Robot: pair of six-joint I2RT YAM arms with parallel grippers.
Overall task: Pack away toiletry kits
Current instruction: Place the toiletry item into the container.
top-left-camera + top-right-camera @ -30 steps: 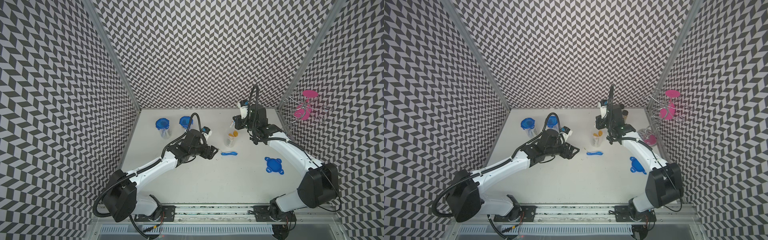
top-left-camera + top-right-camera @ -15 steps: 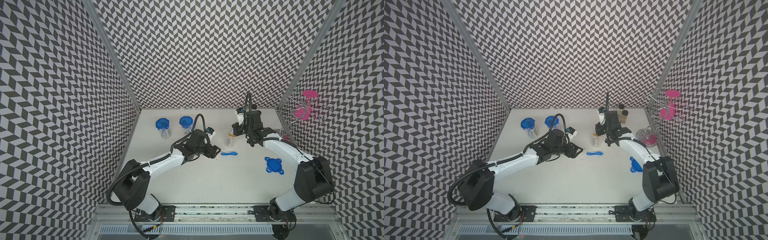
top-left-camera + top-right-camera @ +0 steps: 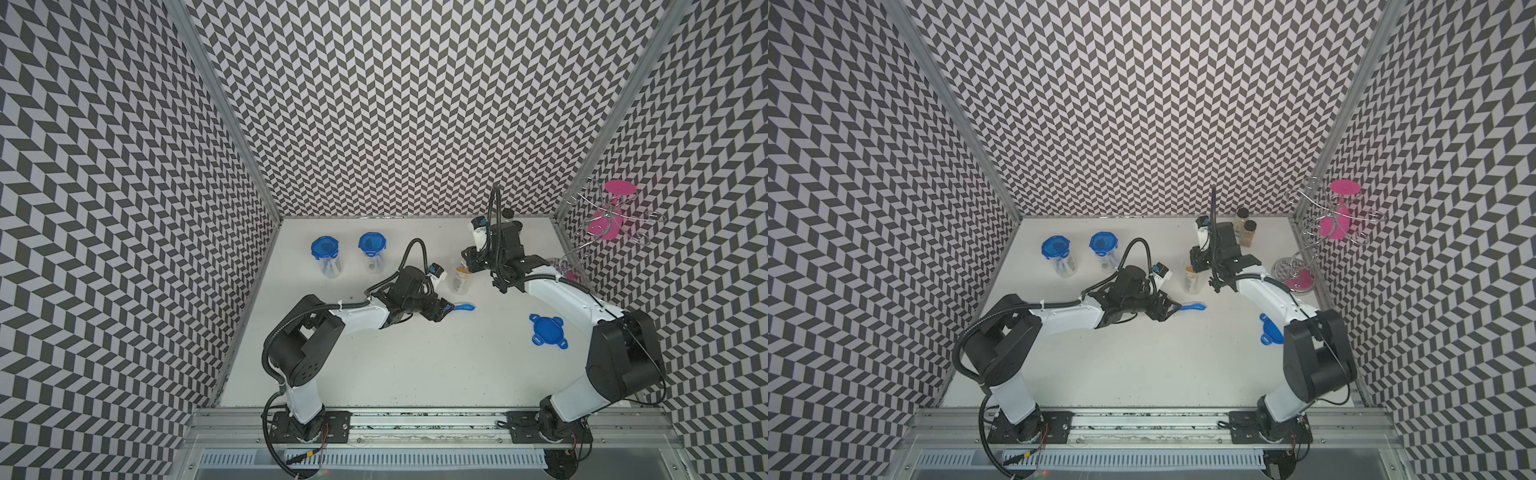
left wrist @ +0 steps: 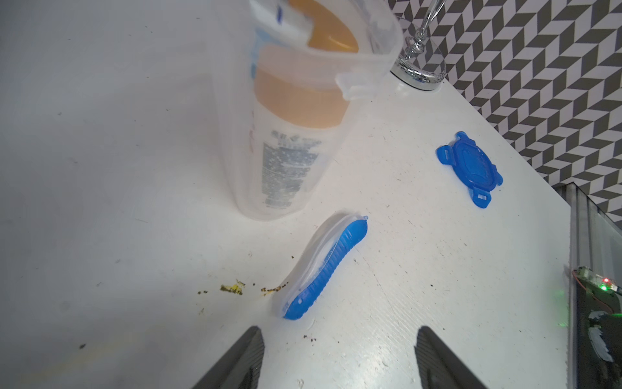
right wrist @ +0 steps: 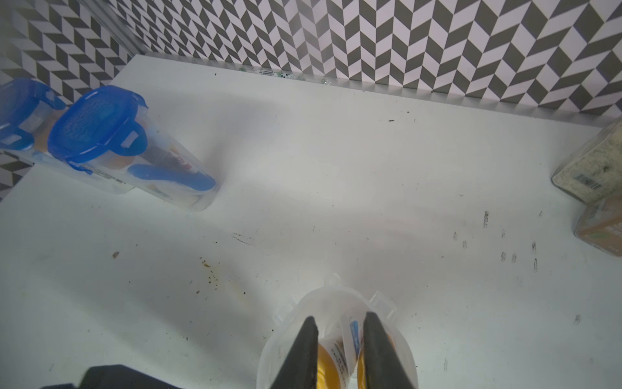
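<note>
The near end of the blue toothbrush lies just below and beyond the fingers of the robot's left gripper, so that gripper will go down next and bring its open fingers around it.
An open clear cup (image 3: 460, 279) (image 5: 336, 336) stands mid-table with a gold-capped white tube and a white-blue toothpaste tube (image 5: 351, 331) upright inside. My right gripper (image 3: 471, 258) (image 5: 340, 323) hangs over its mouth, jaws slightly apart, fingertips dipped inside on either side of the toothpaste tube. A blue toothbrush (image 3: 463, 307) (image 4: 324, 269) lies flat in front of the cup. My left gripper (image 3: 442, 311) (image 4: 339, 335) is low at its near end, part open and empty. A loose blue lid (image 3: 547, 330) (image 4: 471, 168) lies to the right.
Two lidded cups (image 3: 326, 257) (image 3: 371, 253) with kits inside stand at the back left. Two black-capped spice jars (image 3: 1246, 226) stand behind my right arm. A wire stand with pink discs (image 3: 611, 220) fills the back right corner. Crumbs dot the table near the toothbrush.
My right gripper came down over the open cup and its jaws parted around the toothpaste tube. My left gripper slid right, up to the toothbrush's end.
</note>
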